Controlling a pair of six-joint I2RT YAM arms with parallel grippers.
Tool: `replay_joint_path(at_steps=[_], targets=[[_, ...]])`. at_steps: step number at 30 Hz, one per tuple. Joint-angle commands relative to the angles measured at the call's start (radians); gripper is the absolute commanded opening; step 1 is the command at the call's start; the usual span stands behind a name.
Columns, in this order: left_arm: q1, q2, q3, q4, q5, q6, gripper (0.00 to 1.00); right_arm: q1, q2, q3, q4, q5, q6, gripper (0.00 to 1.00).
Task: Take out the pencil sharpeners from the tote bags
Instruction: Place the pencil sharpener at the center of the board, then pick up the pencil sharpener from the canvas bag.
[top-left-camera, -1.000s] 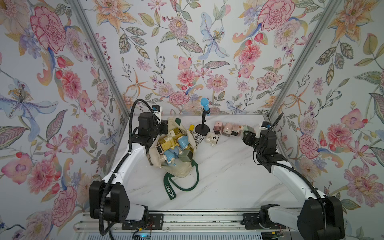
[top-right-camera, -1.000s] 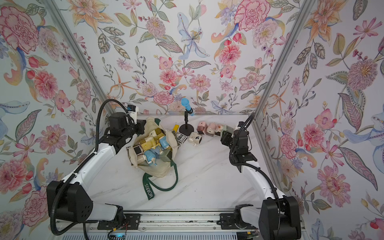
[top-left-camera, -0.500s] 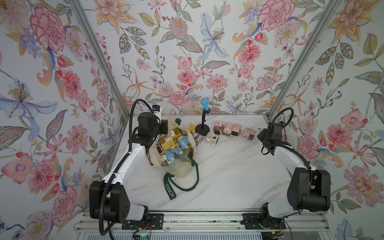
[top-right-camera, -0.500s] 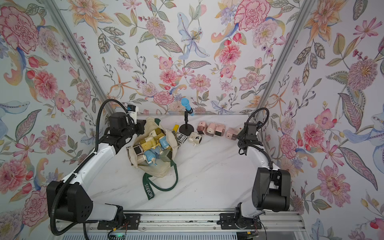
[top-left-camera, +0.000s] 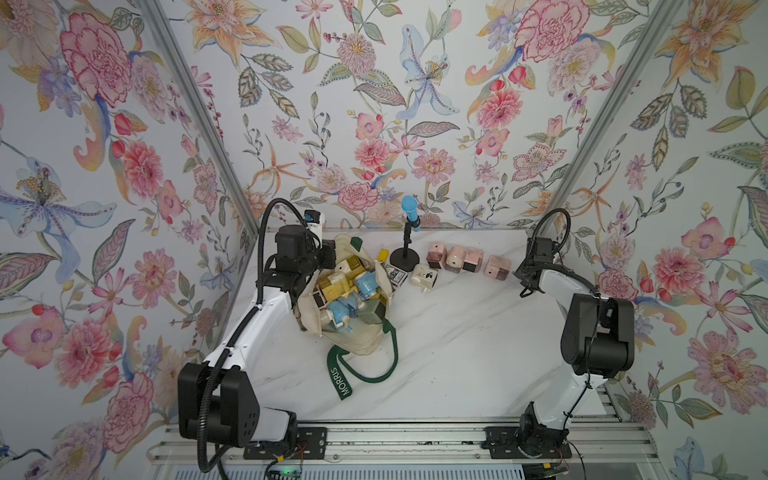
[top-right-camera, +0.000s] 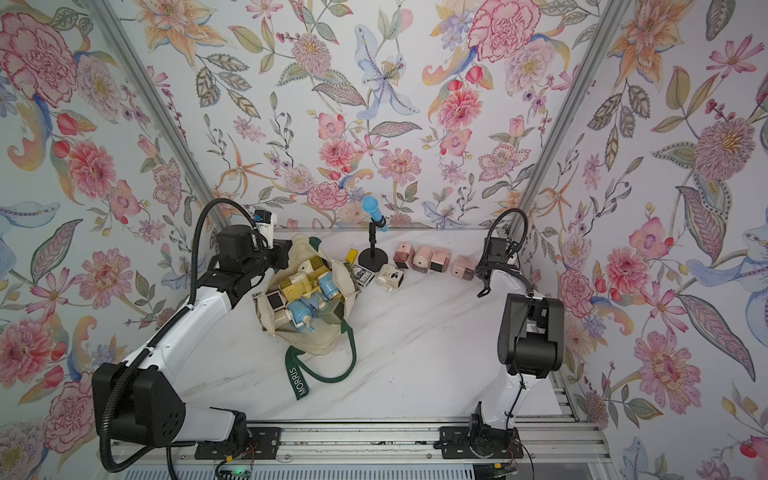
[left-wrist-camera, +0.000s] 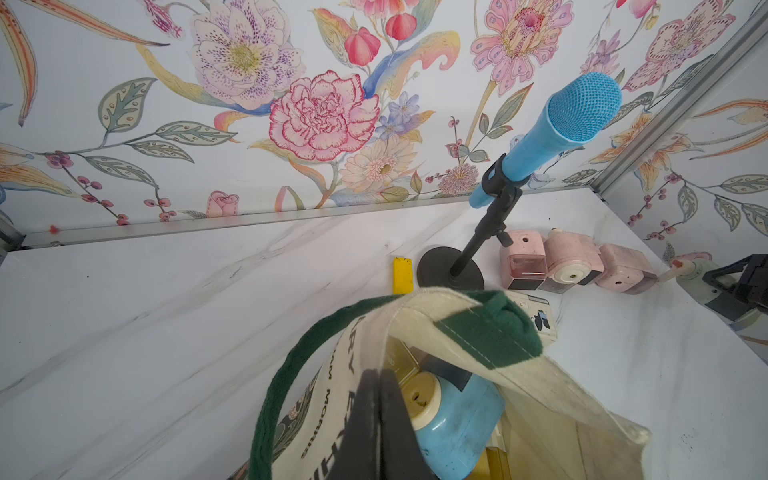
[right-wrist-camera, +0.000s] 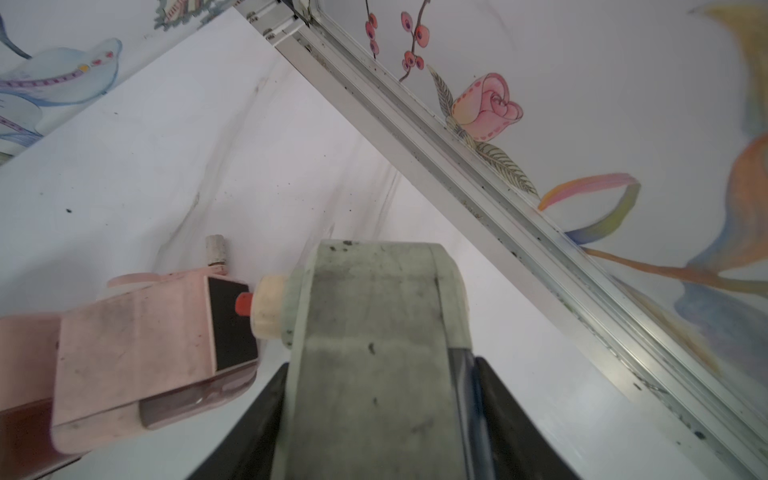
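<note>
The bare tabletop beside the end pink sharpener (top-left-camera: 496, 268) is below the gripper, so my right gripper should next lower the sage green sharpener toward the end of the sharpener row and release.
The cream tote bag (top-left-camera: 357, 345) (top-right-camera: 316, 340) lies open on the left of the table, with several yellow, blue and cream pencil sharpeners (top-left-camera: 345, 291) inside. My left gripper (top-left-camera: 330, 257) (left-wrist-camera: 380, 382) is shut on the bag's canvas rim. A blue sharpener (left-wrist-camera: 453, 424) shows just inside the bag. A row of pink sharpeners (top-left-camera: 457, 259) (top-right-camera: 422, 257) and a cream one (top-left-camera: 424, 276) stand at the back. My right gripper (top-left-camera: 521, 272) (right-wrist-camera: 376, 374) is shut on a sage green sharpener (right-wrist-camera: 374, 316). Its cream nose almost touches the end pink sharpener (right-wrist-camera: 137, 345) (top-left-camera: 496, 268).
A blue microphone (top-left-camera: 409, 216) on a black stand sits behind the bag. A flat yellow bar (top-left-camera: 383, 254) and a small dark printed box (top-left-camera: 395, 274) lie beside it. The green MORRIS strap (top-left-camera: 343, 380) trails forward. The right wall's metal rail (right-wrist-camera: 498, 199) runs close by the green sharpener.
My right arm has swung toward the right wall with the green sharpener, uncovering the end pink sharpener in the top views. The left arm and the bag have not moved.
</note>
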Motion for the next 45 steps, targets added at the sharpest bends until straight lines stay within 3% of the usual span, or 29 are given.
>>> replay_joint_path(at_steps=[1, 7, 15, 20, 27, 34, 42, 45], targets=[[0.001, -0.038, 0.009, 0.059, 0.003, -0.001, 0.00, 0.006, 0.045, 0.055, -0.037, 0.000, -0.003, 0.45], [0.001, -0.035, 0.009, 0.058, 0.002, 0.000, 0.00, 0.046, 0.119, 0.103, -0.046, -0.013, -0.025, 0.50], [0.000, -0.039, 0.008, 0.059, 0.004, 0.000, 0.00, 0.063, 0.141, 0.117, -0.048, -0.035, -0.049, 0.70], [0.000, -0.035, 0.009, 0.057, 0.006, -0.001, 0.00, 0.066, 0.086, 0.102, -0.048, -0.033, -0.057, 0.80], [0.001, -0.034, 0.009, 0.058, 0.003, 0.002, 0.00, 0.119, -0.066, 0.059, -0.040, -0.044, -0.024, 0.82], [0.002, -0.029, 0.009, 0.055, -0.007, 0.005, 0.00, 0.319, -0.259, 0.003, 0.002, -0.002, -0.016, 0.81], [0.002, -0.026, 0.009, 0.054, -0.015, 0.008, 0.00, 0.623, -0.444, -0.094, 0.080, 0.091, -0.093, 0.81], [0.001, -0.025, 0.011, 0.052, -0.013, 0.008, 0.00, 0.725, -0.503, -0.180, 0.210, 0.057, -0.170, 0.79]])
